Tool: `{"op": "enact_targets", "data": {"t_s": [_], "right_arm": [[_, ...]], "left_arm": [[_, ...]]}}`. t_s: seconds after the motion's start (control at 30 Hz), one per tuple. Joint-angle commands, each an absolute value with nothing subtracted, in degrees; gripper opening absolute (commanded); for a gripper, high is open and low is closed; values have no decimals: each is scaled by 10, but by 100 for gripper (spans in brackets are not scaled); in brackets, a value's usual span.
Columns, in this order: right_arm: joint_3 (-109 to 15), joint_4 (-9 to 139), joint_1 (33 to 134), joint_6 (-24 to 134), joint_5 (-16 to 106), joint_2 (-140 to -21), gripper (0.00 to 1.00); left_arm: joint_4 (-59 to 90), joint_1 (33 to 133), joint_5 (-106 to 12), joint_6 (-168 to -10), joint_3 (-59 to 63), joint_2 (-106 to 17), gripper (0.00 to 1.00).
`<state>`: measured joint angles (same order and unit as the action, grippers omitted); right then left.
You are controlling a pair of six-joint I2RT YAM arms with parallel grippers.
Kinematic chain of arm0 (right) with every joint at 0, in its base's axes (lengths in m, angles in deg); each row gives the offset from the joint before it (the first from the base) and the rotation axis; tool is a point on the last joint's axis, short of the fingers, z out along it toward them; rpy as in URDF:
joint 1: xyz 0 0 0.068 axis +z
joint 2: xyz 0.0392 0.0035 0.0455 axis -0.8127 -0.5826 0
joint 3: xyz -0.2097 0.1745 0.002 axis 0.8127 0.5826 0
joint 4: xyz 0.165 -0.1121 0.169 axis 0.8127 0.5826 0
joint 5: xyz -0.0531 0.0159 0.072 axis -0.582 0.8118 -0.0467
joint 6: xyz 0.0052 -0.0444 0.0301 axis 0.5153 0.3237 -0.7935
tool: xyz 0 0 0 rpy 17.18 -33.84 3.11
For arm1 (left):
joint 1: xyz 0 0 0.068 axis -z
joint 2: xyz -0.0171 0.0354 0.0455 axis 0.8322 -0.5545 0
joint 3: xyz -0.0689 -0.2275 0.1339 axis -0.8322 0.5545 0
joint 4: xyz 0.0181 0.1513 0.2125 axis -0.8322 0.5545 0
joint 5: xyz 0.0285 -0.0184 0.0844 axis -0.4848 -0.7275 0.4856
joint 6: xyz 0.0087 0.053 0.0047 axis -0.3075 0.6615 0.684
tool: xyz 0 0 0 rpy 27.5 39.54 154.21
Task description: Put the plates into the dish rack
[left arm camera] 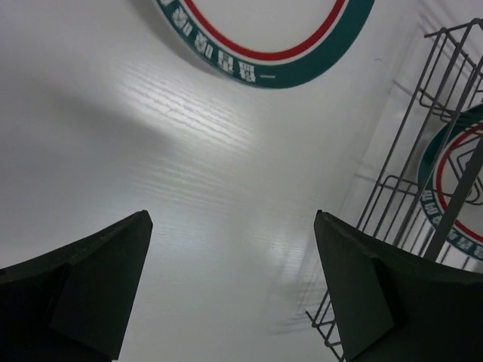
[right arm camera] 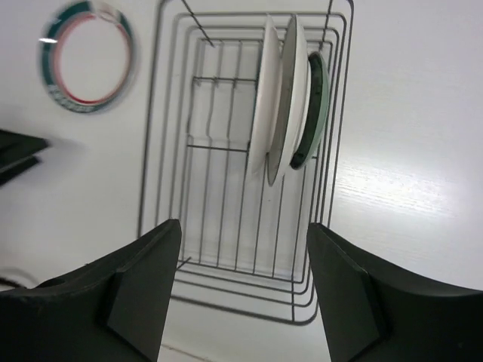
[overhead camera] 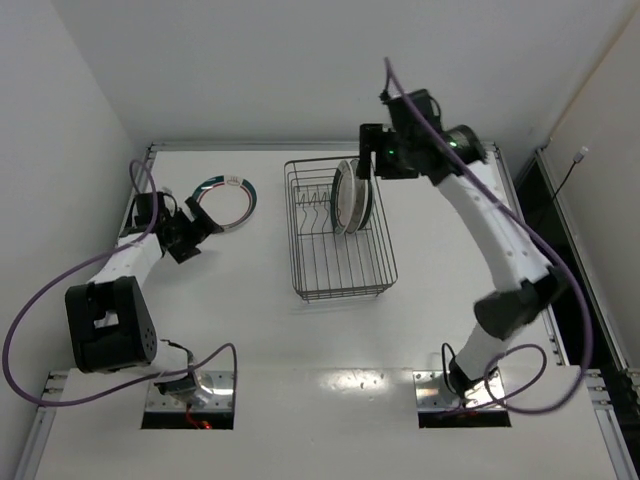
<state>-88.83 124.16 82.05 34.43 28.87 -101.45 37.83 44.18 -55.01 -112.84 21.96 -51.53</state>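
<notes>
My left gripper will move down and outward, tilting flatter, onto the plate's lettered near rim (left arm camera: 245, 72). The rim is below and outward of my gripper, because the plate lies flat.
One white plate with a teal-and-red rim band (overhead camera: 226, 200) lies flat on the table left of the dish rack (overhead camera: 340, 262). It also shows in the left wrist view (left arm camera: 260, 72) and the right wrist view (right arm camera: 87, 64). Three plates stand upright between the tines at the rack's far end (overhead camera: 350, 195): two white ones (right arm camera: 266, 98) and a teal one (right arm camera: 313, 105) at the right. My left gripper (overhead camera: 203, 220) is open and empty, just short of the flat plate's near-left rim (left arm camera: 234, 226). My right gripper (overhead camera: 368, 158) is open and empty, above the rack's far end (right arm camera: 241, 234).
The rack's wire side (left arm camera: 445, 136) stands right of my left gripper, with a banded plate (left arm camera: 453, 188) seen through it. White walls close the table at the back and left. A purple cable (overhead camera: 40, 300) loops beside the left arm.
</notes>
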Motion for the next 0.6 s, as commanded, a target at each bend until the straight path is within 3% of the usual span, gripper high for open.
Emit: {"op": "enact_targets", "data": {"t_s": [0.0, 0.17, 0.4, 0.53, 0.57], "right_arm": [[-803, 1171, 813, 363, 379, -907, 65], [-631, 1050, 813, 337, 419, -746, 65], [-631, 1065, 813, 324, 429, -723, 63], [-651, 1091, 813, 324, 422, -717, 63], [-651, 1091, 813, 324, 417, -717, 63]], "left_arm": [[229, 413, -667, -1216, 293, -528, 87], [90, 407, -655, -1273, 332, -568, 80], [-2, 394, -630, -1332, 281, -666, 70], [7, 394, -589, -1332, 210, -729, 45], [7, 394, -581, -1332, 201, -738, 43]]}}
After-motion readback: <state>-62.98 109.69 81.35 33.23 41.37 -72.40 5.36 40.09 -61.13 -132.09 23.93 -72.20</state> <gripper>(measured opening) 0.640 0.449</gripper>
